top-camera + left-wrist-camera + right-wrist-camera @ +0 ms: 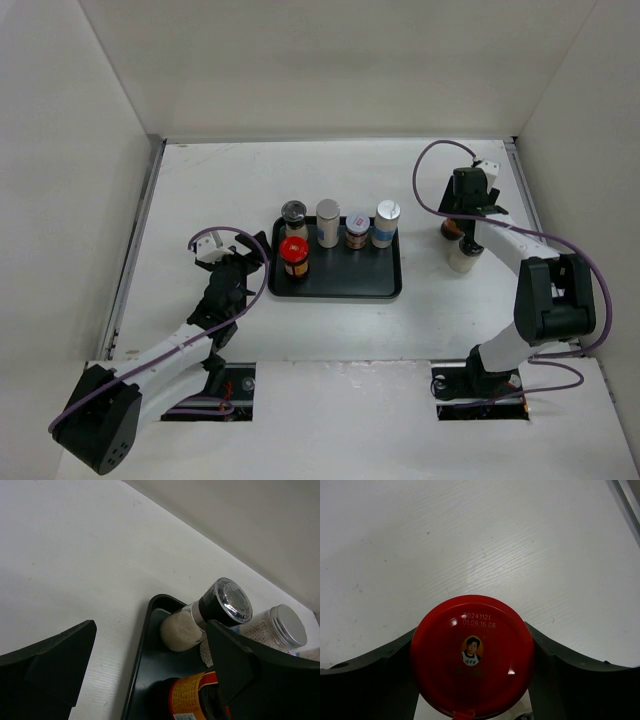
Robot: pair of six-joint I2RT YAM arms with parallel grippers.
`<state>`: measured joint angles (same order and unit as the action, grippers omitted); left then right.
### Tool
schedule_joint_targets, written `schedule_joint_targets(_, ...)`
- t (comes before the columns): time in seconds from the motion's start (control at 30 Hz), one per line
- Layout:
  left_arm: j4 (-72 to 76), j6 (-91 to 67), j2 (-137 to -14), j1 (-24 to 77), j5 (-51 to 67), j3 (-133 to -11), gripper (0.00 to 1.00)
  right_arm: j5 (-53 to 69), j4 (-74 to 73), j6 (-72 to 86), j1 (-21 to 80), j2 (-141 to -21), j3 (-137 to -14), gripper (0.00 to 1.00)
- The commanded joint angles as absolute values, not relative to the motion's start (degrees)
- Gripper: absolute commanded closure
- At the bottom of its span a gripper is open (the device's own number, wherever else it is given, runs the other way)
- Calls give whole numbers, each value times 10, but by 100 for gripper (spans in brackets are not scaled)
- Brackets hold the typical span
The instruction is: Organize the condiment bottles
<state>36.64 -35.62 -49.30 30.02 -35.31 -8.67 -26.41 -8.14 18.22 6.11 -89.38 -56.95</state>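
Observation:
Next, my right gripper moves up, to the left in the top view and down. Then it releases its jar on the tray's empty bottom beside the red-lidded jar.
A black tray (378,285) holds several bottles: a black-capped bottle (293,213), a red-lidded dark jar (294,255), a white silver-capped cylinder (328,222), a brown silver-lidded jar (357,230) and a second white silver-capped cylinder (387,222). My left gripper (237,263) is open and empty just left of the tray. In its wrist view the gripper (150,672) faces the black-capped bottle (220,605) and the red-lidded jar (195,695). My right gripper (460,224) is shut on a second red-lidded jar (472,655) right of the tray. A white jar (462,257) stands beside it.
White walls close in the table on the left, back and right. A metal strip (135,250) runs along the left edge. The right arm's purple cable (425,170) loops above the table right of the tray.

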Motion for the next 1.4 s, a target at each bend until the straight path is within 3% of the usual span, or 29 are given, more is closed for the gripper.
schedule_joint_targets(0.0, 389, -363, -487, 301, -347, -97, 7, -301, 16, 184, 69, -861, -582, 42)
schedule_joint_targets(0.17, 389, -363, -483, 297, -347, -95, 6, -327, 82, 149, 101, -810, -584, 46)
schedule_joint_targets(0.4, 389, -363, -474, 297, -350, -91, 1, -381, 36, 143, 189, -680, -573, 47)
schedule_joint_targets(0.7, 390, -364, -484, 292, -366, -91, 0, -461, -61, 94, 465, -552, -581, 47)
schedule_joint_targets(0.9, 392, -364, -471, 290, -380, -84, 0, -438, 2, 115, 584, -633, -569, 47)
schedule_joint_targets(1.13, 392, -363, -468, 290, -383, -83, 0, -381, 129, 153, 591, -787, -571, 47)
schedule_joint_targets(1.37, 392, -364, -472, 286, -382, -82, 0, -388, 167, 206, 596, -867, -546, 47)
